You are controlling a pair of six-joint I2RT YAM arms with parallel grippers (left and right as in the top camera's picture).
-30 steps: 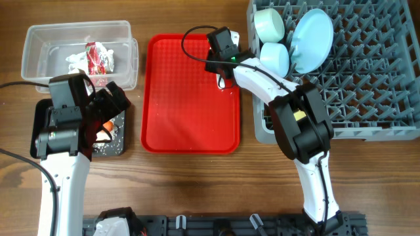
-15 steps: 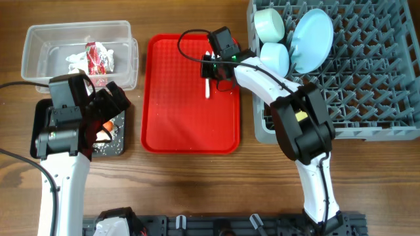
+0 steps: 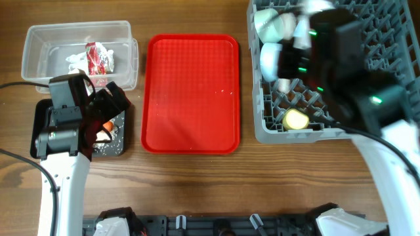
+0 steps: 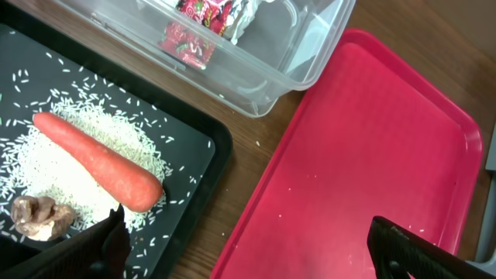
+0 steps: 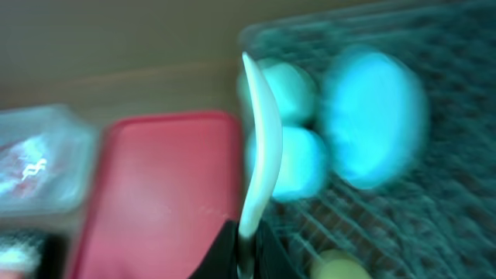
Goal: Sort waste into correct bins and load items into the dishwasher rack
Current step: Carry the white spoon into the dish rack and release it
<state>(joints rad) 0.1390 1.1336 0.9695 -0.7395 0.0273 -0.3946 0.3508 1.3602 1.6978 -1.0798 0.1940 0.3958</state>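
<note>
The right gripper turns the white plastic spoon next and carries it down to the rack's wires (image 3: 286, 101) (image 5: 316, 225) beside the yellow cup.
My right gripper (image 5: 246, 248) is shut on the white plastic spoon (image 5: 260, 147), holding it above the left part of the grey dishwasher rack (image 3: 403, 29); that view is blurred. In the rack are two pale bowls (image 5: 291, 89) (image 5: 298, 163), the light-blue plate (image 5: 372, 116) and the yellow cup (image 3: 295, 118). My left gripper (image 4: 256, 252) is open and empty, spanning the black tray's edge (image 4: 194, 139) and the red tray (image 4: 372, 155). The carrot (image 4: 93, 159), rice (image 4: 46, 155) and brown scraps (image 4: 35, 215) lie in the black tray. The wrapper (image 3: 98, 58) and tissue (image 3: 73, 60) lie in the clear tub (image 3: 39, 39).
The red tray (image 3: 190, 92) lies between the bins and the rack with a few rice grains on it. My raised right arm (image 3: 341, 59) hides the plate and part of the rack in the overhead view.
My right gripper has lifted the spoon off the red tray and swung up and right over the rack. The left arm has not moved.
</note>
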